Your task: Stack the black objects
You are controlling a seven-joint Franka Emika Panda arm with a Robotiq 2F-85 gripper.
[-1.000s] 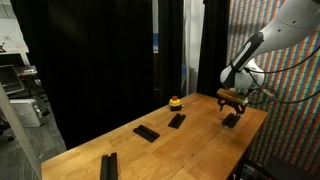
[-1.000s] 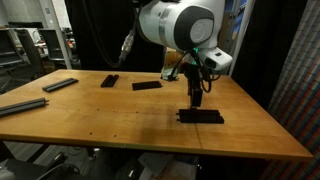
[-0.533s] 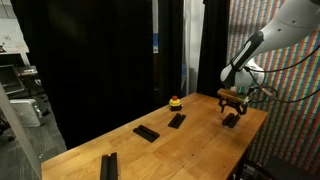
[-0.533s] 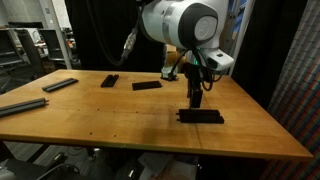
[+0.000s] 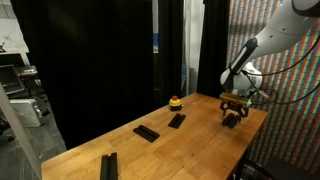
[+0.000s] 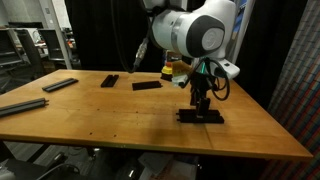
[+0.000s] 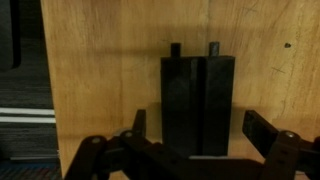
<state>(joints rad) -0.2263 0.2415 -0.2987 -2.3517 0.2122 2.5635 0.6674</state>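
Note:
The gripper will move down astride the long sides of the black bar and close, since the bar is directly below the gripper, lengthwise between the open fingers.
Five flat black bars lie on the wooden table. One black bar lies near the table's end, right under my gripper. In the wrist view this bar runs lengthwise between my two fingers, with a gap on each side. My gripper is open and low over it. It also shows in an exterior view. The other bars lie apart: two mid-table and two near the far end. In an exterior view they sit at the back.
A small yellow-and-red rounded object stands at the table's back edge, also seen in an exterior view. Two of the black bars lie at one end. Black curtains hang behind; a patterned wall stands beside the arm.
My gripper has come down over the bar under it, staying open. The bars have not moved.

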